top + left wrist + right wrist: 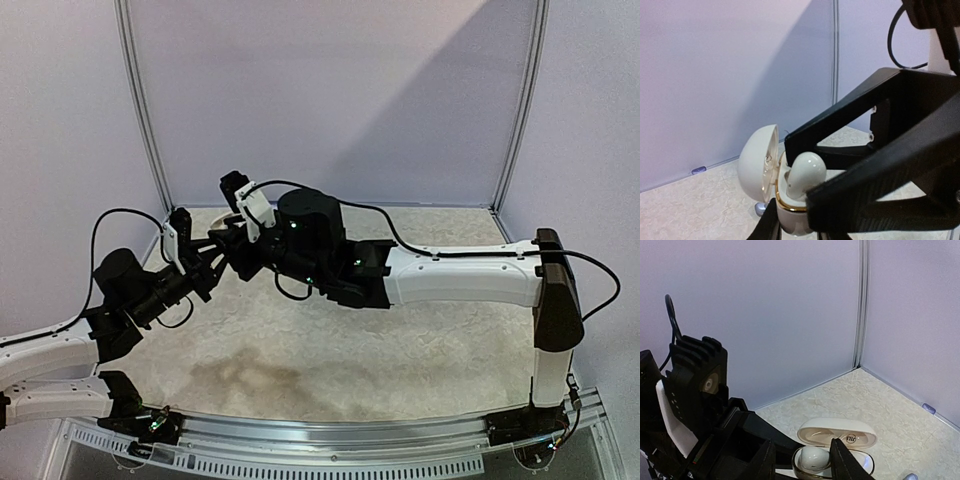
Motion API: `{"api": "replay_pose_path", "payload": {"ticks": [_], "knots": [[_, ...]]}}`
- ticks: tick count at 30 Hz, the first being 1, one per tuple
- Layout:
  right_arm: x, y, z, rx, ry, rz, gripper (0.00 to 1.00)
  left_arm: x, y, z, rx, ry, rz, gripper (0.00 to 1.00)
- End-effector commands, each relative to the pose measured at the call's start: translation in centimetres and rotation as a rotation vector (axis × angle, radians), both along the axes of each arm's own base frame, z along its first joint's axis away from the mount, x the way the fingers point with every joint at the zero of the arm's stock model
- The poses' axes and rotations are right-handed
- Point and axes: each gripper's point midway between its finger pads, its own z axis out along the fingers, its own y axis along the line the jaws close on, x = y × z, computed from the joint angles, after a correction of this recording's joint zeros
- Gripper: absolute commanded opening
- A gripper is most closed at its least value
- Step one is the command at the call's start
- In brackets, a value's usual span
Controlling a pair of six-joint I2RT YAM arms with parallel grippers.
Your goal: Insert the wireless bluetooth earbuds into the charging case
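Observation:
The earbud is in its socket, so my left gripper needs to move down to the right in the top view and let go of the case (792, 217) on the bare tabletop.
The white charging case (792, 217) with a gold rim stands upright, its lid (756, 165) swung open to the left. My left gripper (797, 229) is shut on the case's lower body. A white earbud (807, 172) sits in the case's near socket. In the right wrist view the same earbud (815, 458) lies in the case (862, 464) below the open lid (837, 432). My right gripper (801, 452) straddles the earbud, open, with a gap showing only on the left side in its wrist view. In the top view both grippers (225, 245) meet at the back left of the table.
Lilac wall panels close the back and sides, joined at a metal corner post (860, 305). A small silvery-grey object (760, 207) lies on the mat just under the case lid. A tiny lavender piece (699, 170) rests at the foot of the wall.

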Motion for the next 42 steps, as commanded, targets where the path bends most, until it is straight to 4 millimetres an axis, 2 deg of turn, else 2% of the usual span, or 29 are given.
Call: {"api": "replay_pose_path", "payload": {"ticks": [1, 5, 12, 14, 17, 22, 25, 29, 31, 32, 33, 35, 38, 41, 42], "knots": [[1.6, -0.4, -1.6, -0.080, 0.000, -0.061, 0.42, -1.1, -0.8, 1.5, -0.051, -0.015, -0.073, 0.00], [1.2, -0.3, -1.3, -0.103, -0.020, -0.034, 0.48, -1.2, -0.9, 1.4, -0.058, 0.001, -0.081, 0.00], [0.4, -0.6, -0.1, -0.122, -0.057, 0.008, 0.52, -1.1, -0.9, 1.1, -0.059, 0.021, -0.079, 0.00], [-0.4, -0.6, 0.9, -0.127, -0.072, 0.052, 0.52, -1.0, -0.9, 0.9, -0.049, 0.025, -0.073, 0.00], [-2.2, -1.2, 3.7, -0.120, -0.094, 0.138, 0.52, -1.0, -0.8, 0.6, -0.015, 0.012, -0.064, 0.00], [-4.2, -4.3, 7.9, -0.106, -0.073, 0.187, 0.52, -1.7, -1.3, -0.4, 0.215, -0.163, -0.092, 0.00], [-3.7, -5.7, 8.9, -0.082, -0.011, 0.126, 0.52, -2.9, -2.0, -1.9, 0.484, -0.391, -0.153, 0.00], [-1.5, -5.9, 7.2, -0.094, 0.105, -0.013, 0.52, -3.2, -2.2, -3.7, 0.719, -0.578, -0.182, 0.00], [0.2, -5.9, 5.1, -0.146, 0.162, -0.114, 0.51, -3.4, -2.4, -4.2, 0.788, -0.662, -0.197, 0.00], [0.8, -5.4, 3.4, -0.181, 0.192, -0.148, 0.50, -3.5, -2.4, -4.2, 0.806, -0.695, -0.194, 0.00], [0.9, -5.0, 2.4, -0.208, 0.216, -0.149, 0.49, -3.4, -2.5, -4.0, 0.819, -0.724, -0.185, 0.00], [1.1, -3.8, -1.0, -0.282, 0.265, -0.149, 0.48, -3.0, -2.4, -3.5, 0.836, -0.756, -0.151, 0.00], [0.4, -3.5, -4.3, -0.332, 0.334, -0.133, 0.47, -2.2, -1.9, -2.9, 0.869, -0.772, -0.098, 0.00], [-0.5, -4.4, -5.7, -0.352, 0.361, -0.143, 0.47, -1.6, -1.4, -3.0, 0.880, -0.726, -0.065, 0.00], [-0.6, -5.0, -5.5, -0.348, 0.364, -0.152, 0.47, -1.6, -1.3, -3.2, 0.880, -0.712, -0.066, 0.00]]}}
